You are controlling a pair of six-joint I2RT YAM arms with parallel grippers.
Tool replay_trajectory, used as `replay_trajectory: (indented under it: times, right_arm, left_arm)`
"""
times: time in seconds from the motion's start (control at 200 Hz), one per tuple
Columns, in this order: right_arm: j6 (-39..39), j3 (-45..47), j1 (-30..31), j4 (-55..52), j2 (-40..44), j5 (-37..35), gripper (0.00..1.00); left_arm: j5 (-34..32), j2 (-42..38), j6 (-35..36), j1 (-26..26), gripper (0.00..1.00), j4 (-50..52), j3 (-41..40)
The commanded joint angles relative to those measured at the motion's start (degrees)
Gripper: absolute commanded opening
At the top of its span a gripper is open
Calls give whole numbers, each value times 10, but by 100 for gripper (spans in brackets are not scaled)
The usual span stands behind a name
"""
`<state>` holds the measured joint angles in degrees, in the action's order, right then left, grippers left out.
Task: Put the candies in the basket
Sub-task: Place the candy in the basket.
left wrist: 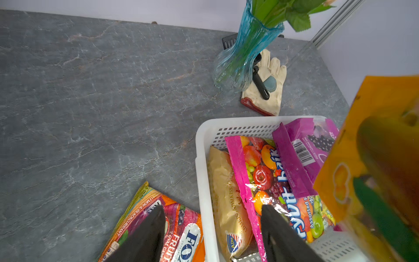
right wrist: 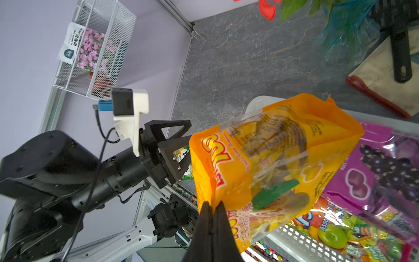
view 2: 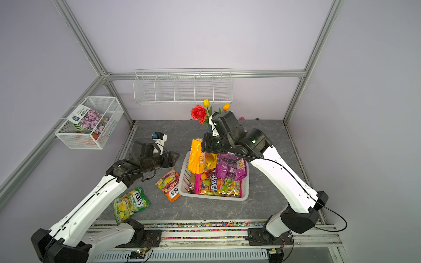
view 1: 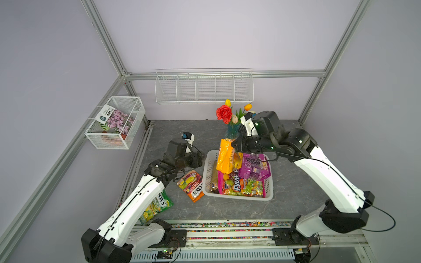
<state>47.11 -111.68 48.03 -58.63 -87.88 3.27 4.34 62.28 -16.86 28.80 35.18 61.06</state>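
Note:
The purple grape bag (view 1: 256,167) covers the basket's other end. So the mango bag goes down next toward the basket's end by the orange FOX'S bag, and my right gripper releases it.
The white basket (view 1: 206,173) (left wrist: 201,158) holds a pink-edged clear bag (view 1: 241,187) (left wrist: 265,177), a purple grape bag (view 1: 256,167) (right wrist: 381,172) and a gold bag (left wrist: 226,192). My right gripper (view 1: 233,143) (right wrist: 213,205) is shut on an edge of the yellow-orange mango bag (view 1: 226,157) (right wrist: 272,158), which hangs over the basket's far left part. My left gripper (view 1: 201,159) (left wrist: 211,206) is open and empty above the basket's left rim. The orange FOX'S bag (view 1: 191,185) (left wrist: 158,226) lies just left of the basket. The green FOX'S bag (view 2: 131,202) lies nearer the front, by my left arm.
A blue vase of flowers (view 1: 232,129) (left wrist: 240,59) stands just behind the basket, with a glove (left wrist: 269,84) and a black tool beside it. A wire-mesh box (view 1: 114,123) with a flower packet hangs on the left wall. A long wire rack (view 1: 204,88) hangs on the back wall.

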Motion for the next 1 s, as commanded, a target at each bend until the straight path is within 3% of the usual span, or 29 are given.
replay_trajectory:
  times: [0.0, 0.36, 0.785, 0.885, 0.995]
  right_arm:
    - [65, 4, 25, 51, 3, -61, 0]
    - [209, 38, 76, -26, -24, -202, 0]
    - [184, -6, 74, -13, -185, -247, 0]
    - [151, -30, 66, 3, -227, -250, 34]
    - [123, -43, 49, 16, -241, -212, 50]
  left_arm:
    - [5, -12, 6, -4, 70, 5, -7]
    - [65, -26, 9, -5, 70, -7, -15]
    - [90, 1, 9, -12, 70, -29, -41]
    - [133, 19, 10, -33, 70, -42, -45]
    - [172, 61, -3, -53, 70, -59, -52]
